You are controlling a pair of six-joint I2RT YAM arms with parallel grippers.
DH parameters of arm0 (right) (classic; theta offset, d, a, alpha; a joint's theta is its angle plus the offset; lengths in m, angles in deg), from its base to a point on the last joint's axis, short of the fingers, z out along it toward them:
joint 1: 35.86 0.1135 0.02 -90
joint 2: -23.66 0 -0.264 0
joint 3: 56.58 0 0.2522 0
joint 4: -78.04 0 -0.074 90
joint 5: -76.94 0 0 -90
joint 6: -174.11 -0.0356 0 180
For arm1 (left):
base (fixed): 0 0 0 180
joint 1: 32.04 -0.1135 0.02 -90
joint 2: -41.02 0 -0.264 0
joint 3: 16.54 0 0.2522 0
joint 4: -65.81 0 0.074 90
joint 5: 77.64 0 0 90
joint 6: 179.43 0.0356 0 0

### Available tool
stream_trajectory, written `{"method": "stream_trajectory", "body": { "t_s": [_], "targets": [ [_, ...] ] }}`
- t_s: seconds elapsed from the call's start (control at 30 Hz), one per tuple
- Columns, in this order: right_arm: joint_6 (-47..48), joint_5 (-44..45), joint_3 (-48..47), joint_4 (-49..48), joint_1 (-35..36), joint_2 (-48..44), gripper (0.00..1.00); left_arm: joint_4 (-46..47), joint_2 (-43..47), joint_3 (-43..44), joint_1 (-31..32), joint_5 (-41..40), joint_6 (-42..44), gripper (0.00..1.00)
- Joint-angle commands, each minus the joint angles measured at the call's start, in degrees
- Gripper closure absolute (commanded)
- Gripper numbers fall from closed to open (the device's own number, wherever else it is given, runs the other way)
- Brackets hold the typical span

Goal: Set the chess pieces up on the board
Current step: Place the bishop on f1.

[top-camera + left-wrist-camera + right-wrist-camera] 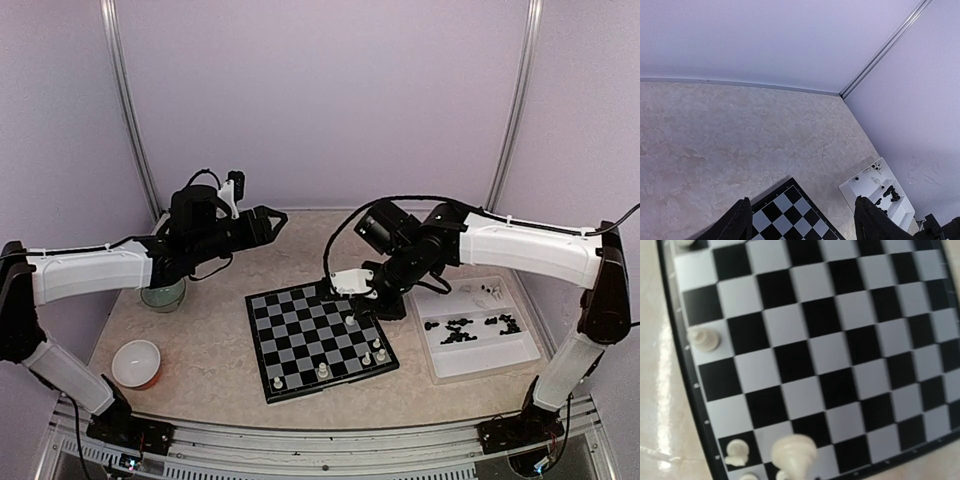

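The empty light square between near-row pieces lies below and back of my right gripper. It needs to draw back next and lower the cream-white piece there.
The board (300, 330) lies in the middle of the table with a few cream-white chess pieces (323, 370) along its near edge. My right gripper (383, 308) hangs over the board's right side, shut on a cream-white piece (795, 454) that looms large and blurred at the bottom of the right wrist view; its fingers are out of that view. Other cream pieces (703, 338) stand on squares by the board's rim (687, 390). My left gripper (265, 225) is raised behind the board's far left corner (790, 212), open and empty, with both black fingers (737, 222) showing.
A white tray (500, 355) right of the board holds several black pieces (465, 330) and a few white ones (490, 293). A greenish glass (163, 296) and a white bowl (137, 362) stand at the left. Walls close in the back and sides.
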Motion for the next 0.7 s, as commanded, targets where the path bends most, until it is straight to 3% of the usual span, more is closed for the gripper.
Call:
{"method": "stream_trajectory", "body": {
  "t_s": [0.0,0.67],
  "targets": [
    [2.27,5.79,-0.87,2.06,3.76,2.93,1.00,-1.26,1.67,-1.11,-0.86,-1.43,-0.92,0.30],
    [2.66,8.40,-0.89,5.51,10.29,11.84,0.98,-0.90,1.46,-2.65,-1.37,0.22,-1.25,0.30]
  ]
}}
